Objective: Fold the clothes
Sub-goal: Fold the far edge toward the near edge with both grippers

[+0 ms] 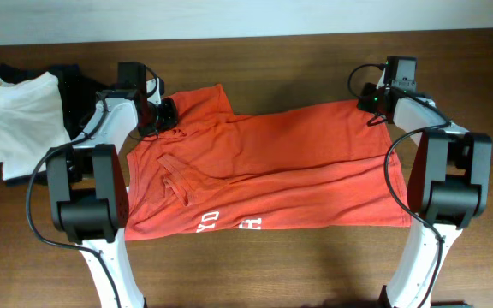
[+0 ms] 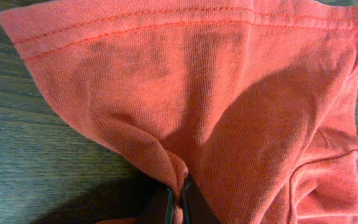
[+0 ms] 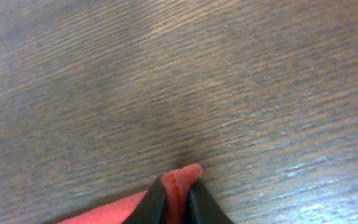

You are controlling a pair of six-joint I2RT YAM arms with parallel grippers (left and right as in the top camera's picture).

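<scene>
My left gripper lifts next, carries the pinched fold back toward the shirt's near edge [image 1: 163, 224] and releases it there, since that edge is back from the gripper.
The orange-red T-shirt [image 1: 268, 167] lies spread across the wooden table, folded over lengthwise, with white lettering showing along its near edge. My left gripper [image 1: 163, 115] is shut on a pinch of the shirt's cloth near the far left sleeve; the left wrist view shows the hemmed sleeve [image 2: 191, 93] bunched into the jaws [image 2: 180, 199]. My right gripper [image 1: 375, 104] is shut on the shirt's far right corner; the right wrist view shows a hemmed tip of the shirt [image 3: 180, 180] sticking out between the fingers [image 3: 178, 198].
A folded white garment [image 1: 22, 120] lies at the far left on top of dark folded garments [image 1: 74, 90]. The wooden table [image 1: 298, 265] runs along the near side of the shirt. The table's far edge meets a pale wall.
</scene>
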